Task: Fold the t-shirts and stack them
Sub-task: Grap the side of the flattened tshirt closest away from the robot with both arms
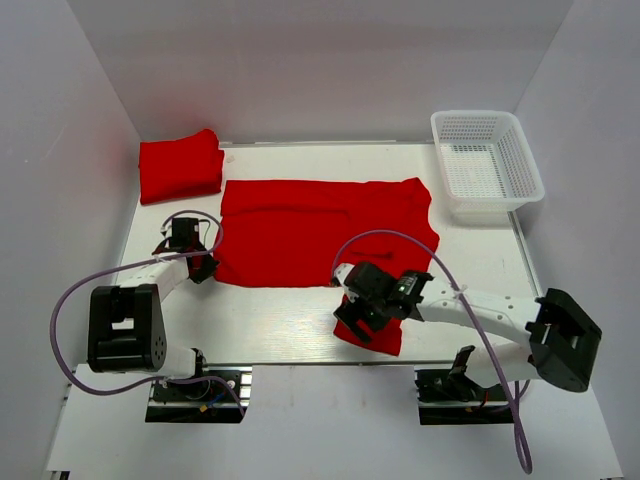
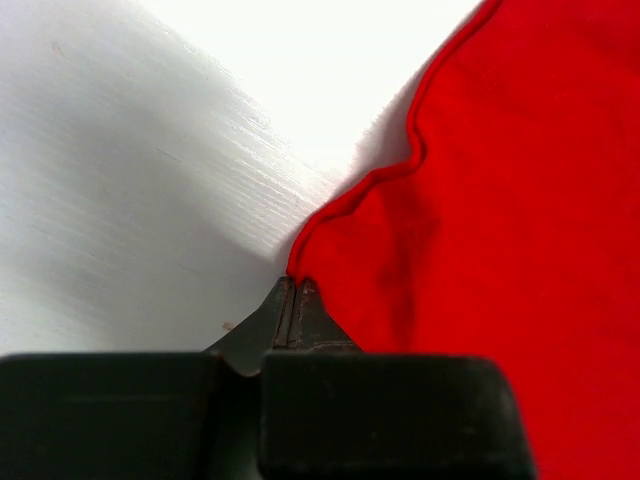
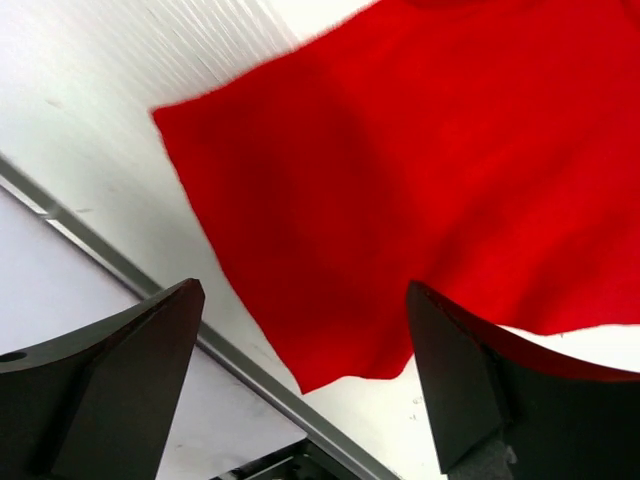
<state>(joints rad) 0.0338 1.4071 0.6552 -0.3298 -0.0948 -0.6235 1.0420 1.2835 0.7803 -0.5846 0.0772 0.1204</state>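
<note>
The right gripper lowers back toward the bar, onto the middle of the flap's front hem (image 1: 367, 347) (image 3: 235, 275) next, since its open fingers hover above the cloth.
One red t-shirt (image 1: 320, 230) lies spread flat across the middle of the white table (image 1: 270, 315). A flap of it reaches toward the front edge (image 1: 375, 338). A second t-shirt (image 1: 180, 167) sits folded at the back left. My left gripper (image 1: 200, 268) is shut on the near-left corner of the spread t-shirt; in the left wrist view the closed tips (image 2: 295, 282) meet the hem corner of the t-shirt (image 2: 500, 250). My right gripper (image 1: 365, 315) hovers open above the front flap, its fingers (image 3: 150, 340) standing wide over the red cloth (image 3: 400, 150).
A white mesh basket (image 1: 520, 150) stands at the back right corner. A metal rail (image 3: 250, 375) runs along the table's front edge just below the flap. White walls close in the left, right and back sides.
</note>
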